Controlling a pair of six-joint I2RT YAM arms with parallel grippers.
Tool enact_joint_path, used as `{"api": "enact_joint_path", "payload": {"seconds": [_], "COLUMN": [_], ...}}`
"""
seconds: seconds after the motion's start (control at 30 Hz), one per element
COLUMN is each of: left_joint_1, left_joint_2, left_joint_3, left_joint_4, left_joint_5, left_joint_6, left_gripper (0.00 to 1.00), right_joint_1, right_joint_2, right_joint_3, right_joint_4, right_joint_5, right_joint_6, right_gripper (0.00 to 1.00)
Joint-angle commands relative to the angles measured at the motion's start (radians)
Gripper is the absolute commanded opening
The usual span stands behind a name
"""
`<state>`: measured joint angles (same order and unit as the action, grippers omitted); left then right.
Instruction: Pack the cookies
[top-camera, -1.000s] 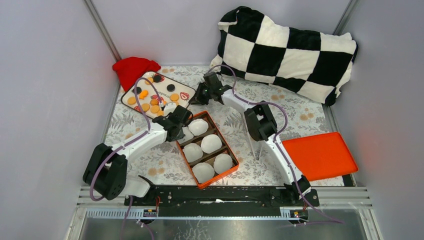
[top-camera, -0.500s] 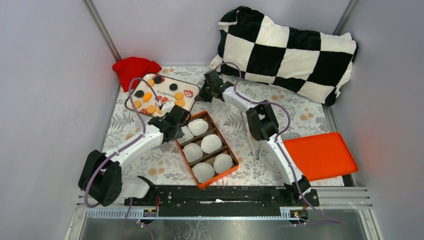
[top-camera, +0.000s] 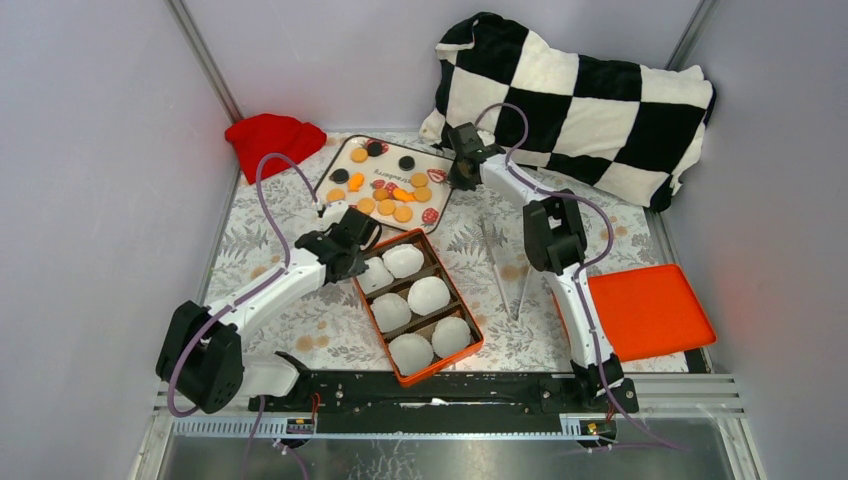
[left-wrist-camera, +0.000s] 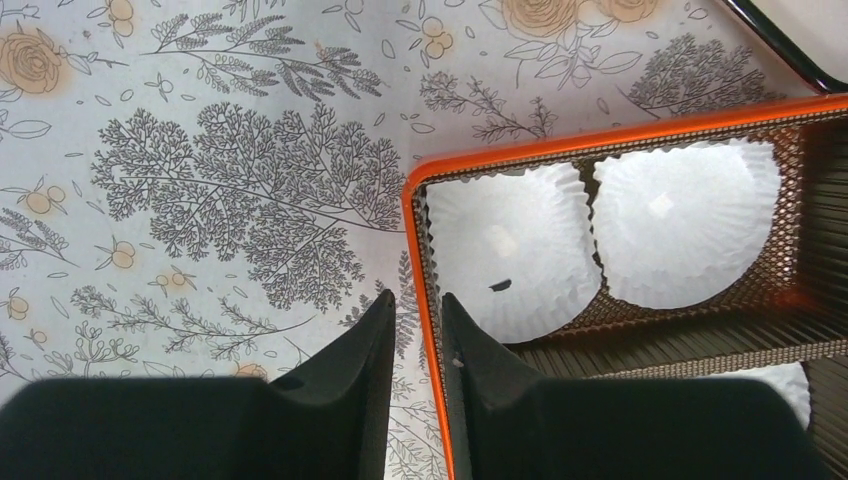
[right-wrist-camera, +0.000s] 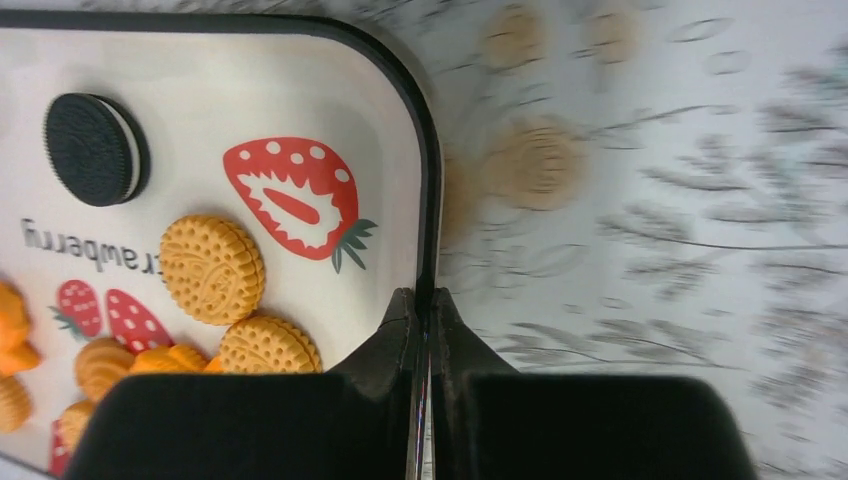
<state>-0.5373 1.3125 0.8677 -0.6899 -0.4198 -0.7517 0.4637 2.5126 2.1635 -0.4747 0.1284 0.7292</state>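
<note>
I should next pull the tray's rim to the right in the top view with my right gripper, onto open tabletop, and let go of it, because the tray (top-camera: 390, 163) crowds the mesh box.
The cookies (top-camera: 385, 195), golden with a few black ones, lie on a white strawberry-print tray (top-camera: 390, 163) at the back middle. My right gripper (top-camera: 458, 172) is shut on the tray's right rim. In the right wrist view the black rim (right-wrist-camera: 432, 200) runs between the closed right gripper (right-wrist-camera: 423, 297), with golden cookies (right-wrist-camera: 212, 268) and a black one (right-wrist-camera: 95, 148) to its left. An orange mesh box (top-camera: 472, 325) holds several white paper cups (top-camera: 428, 295). My left gripper (top-camera: 360, 245) straddles the box's far left wall (left-wrist-camera: 600, 140); the left gripper (left-wrist-camera: 416, 298) stands part open, with a gap on its outer side.
A black-and-white checkered pillow (top-camera: 575, 95) fills the back right. A red cloth (top-camera: 272, 135) lies in the back left corner. An orange lid (top-camera: 640, 310) rests at the right edge. Grey walls close in both sides.
The right gripper closed on the tray's rim and dragged the tray and its cookies rightward, away from the red cloth. The orange box shifted slightly toward the front right.
</note>
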Motion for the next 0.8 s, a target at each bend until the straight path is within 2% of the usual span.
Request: {"api": "enact_joint_path", "payload": {"seconds": [0.0,0.17,0.37,0.5,0.63,0.77], "left_joint_1": [-0.007,-0.015,-0.031,-0.031,-0.025,0.046], "left_joint_2": [0.0,0.01,0.085,0.173,0.271,0.351], "left_joint_3": [0.035,0.031,0.03,0.059,0.13,0.192], "left_joint_4": [-0.014,0.02,0.104,0.14,0.096,0.08], "left_joint_5": [0.015,0.046,0.078,0.038,-0.054,-0.077], "left_joint_6": [0.011,0.014,-0.002,-0.019,-0.049,-0.068], "left_gripper": [0.28,0.28,0.27,0.27,0.24,0.22], "right_joint_1": [-0.02,-0.059,-0.076,-0.076,-0.078,-0.078], "right_joint_2": [-0.092,-0.178,-0.323,-0.369,-0.41,-0.439], "right_joint_3": [-0.069,-0.228,-0.449,-0.493,-0.525,-0.554], "right_joint_4": [-0.184,-0.239,-0.191,-0.192,-0.198,-0.184], "right_joint_5": [0.252,0.328,0.368,0.36,0.37,0.36], "right_joint_6": [-0.142,-0.179,-0.21,-0.233,-0.252,-0.269], "right_gripper": [0.0,0.0,0.0,0.0,0.0,0.0]}}
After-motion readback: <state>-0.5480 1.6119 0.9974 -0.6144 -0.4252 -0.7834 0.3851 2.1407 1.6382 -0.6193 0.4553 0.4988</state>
